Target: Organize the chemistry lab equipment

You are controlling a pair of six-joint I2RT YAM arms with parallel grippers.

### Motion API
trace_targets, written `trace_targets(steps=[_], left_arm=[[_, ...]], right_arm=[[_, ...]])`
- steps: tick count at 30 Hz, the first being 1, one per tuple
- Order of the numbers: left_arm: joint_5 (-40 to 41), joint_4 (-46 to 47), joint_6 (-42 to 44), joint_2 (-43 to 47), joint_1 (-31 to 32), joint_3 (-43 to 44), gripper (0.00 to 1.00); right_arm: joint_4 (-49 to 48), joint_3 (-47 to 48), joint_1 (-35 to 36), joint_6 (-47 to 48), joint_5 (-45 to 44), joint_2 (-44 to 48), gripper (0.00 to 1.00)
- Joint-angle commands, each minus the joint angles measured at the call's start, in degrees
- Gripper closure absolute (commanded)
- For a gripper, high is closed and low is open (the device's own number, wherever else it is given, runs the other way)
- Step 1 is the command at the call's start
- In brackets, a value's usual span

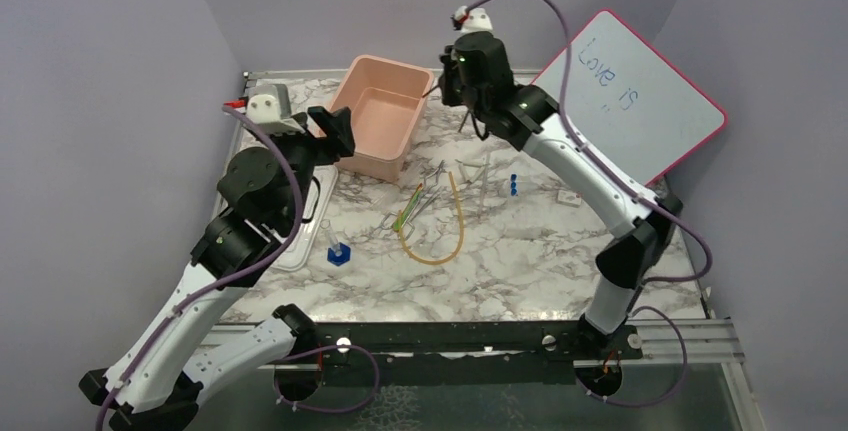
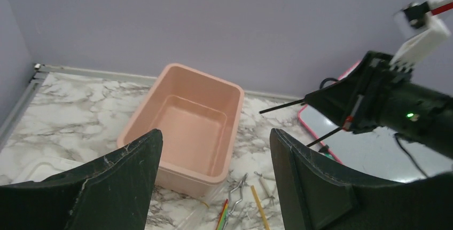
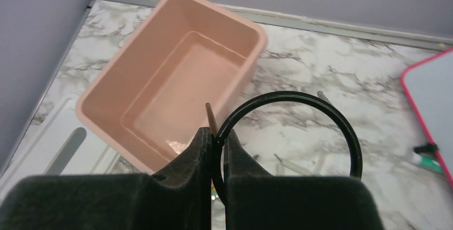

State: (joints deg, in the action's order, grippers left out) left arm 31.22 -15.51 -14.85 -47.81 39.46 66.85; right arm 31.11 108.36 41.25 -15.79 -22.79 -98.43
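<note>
The right gripper carries the black wire ring (image 3: 342,123) over the open pink tub's rim next, then down toward the tub's bottom, since it hangs beside the tub.
My right gripper (image 3: 216,139) is shut on the black wire ring (image 3: 342,123) and holds it in the air just right of the open pink tub (image 1: 385,116); the gripper also shows in the top view (image 1: 458,86). My left gripper (image 1: 335,129) is open and empty, raised by the tub's near left corner. On the marble lie the amber rubber tube (image 1: 450,231) bent in a U, the green-handled tool (image 1: 408,213), thin metal tongs (image 1: 432,186) and tiny blue pieces (image 1: 513,185). The left wrist view shows the tub (image 2: 184,123), tongs (image 2: 235,192) and the right gripper (image 2: 342,104).
A red-framed whiteboard (image 1: 640,101) leans at the back right. A white lid (image 1: 300,241) lies left of the tub. A blue-based item with a clear tube (image 1: 337,251) stands on the near left. A small clear piece (image 1: 566,196) lies near the whiteboard. Purple walls enclose the table.
</note>
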Motion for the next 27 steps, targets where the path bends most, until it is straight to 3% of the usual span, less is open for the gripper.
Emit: trace_targets(steps=[1,8,18,27], left_arm=[[7.8,0.6,2.5,3.9,-0.1,2.3,0.24],[8.2,0.2,3.4,6.3,-0.1,2.4,0.24],[9.4,0.4,5.3,6.5,-0.1,1.6,0.24],[6.0,-0.4,-0.6,7.4,-0.1,-3.2,0.24]], right_arm=[[-8.8,9.9,4.6,4.8,3.3,-9.1,0.99],[-14.2,23.3,9.7,9.3,5.5,-22.0,0.99],[-16.8,19.5,9.9,8.6,7.4,-28.1,0.99],[-10.9,23.2,9.8,11.9,11.8,-36.0,0.99]])
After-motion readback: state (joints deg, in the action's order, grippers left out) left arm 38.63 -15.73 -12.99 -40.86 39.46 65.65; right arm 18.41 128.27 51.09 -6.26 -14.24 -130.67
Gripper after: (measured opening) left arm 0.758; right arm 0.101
